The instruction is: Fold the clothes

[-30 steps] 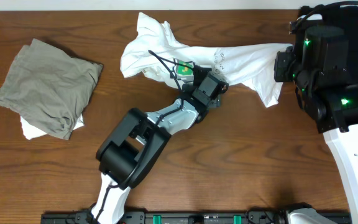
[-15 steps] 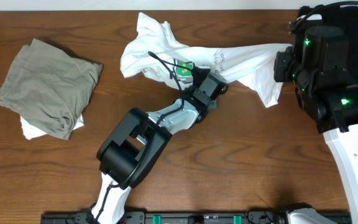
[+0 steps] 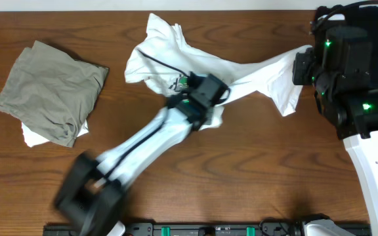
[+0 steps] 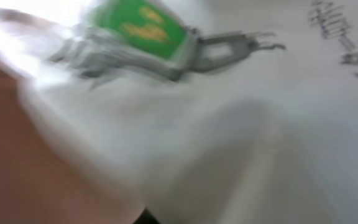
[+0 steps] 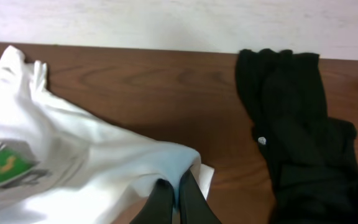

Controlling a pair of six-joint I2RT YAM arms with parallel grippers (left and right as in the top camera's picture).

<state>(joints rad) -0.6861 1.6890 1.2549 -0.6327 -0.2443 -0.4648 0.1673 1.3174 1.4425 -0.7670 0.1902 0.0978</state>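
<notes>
My left gripper rises toward the grey-green garment next, then lowers and releases the fold on the shirt's loose end [image 3: 155, 64], as the shirt lies rumpled between my grippers.
The white T-shirt [image 3: 254, 69] lies stretched across the back middle of the table, with its green square print [image 4: 138, 28] and grey lettering showing. My left gripper [image 3: 210, 98] sits on the shirt's middle beside the print and is shut on a fold of it. White cloth fills the blurred left wrist view. My right gripper [image 5: 174, 193] is shut on an edge of the T-shirt [image 5: 92, 149] at its right end, and the cloth bunches between the dark fingers [image 5: 190, 198].
A folded grey-green garment [image 3: 51, 92] lies on something white at the table's left. A crumpled black garment [image 5: 297, 137] lies to the right of my right gripper. The bulky right arm [image 3: 346, 78] stands over the back right corner.
My left gripper has shut on the shirt. The left arm has swung left, blurred in motion, and pulls the cloth with it. The shirt is drawn tauter toward the right gripper, which has kept its hold.
</notes>
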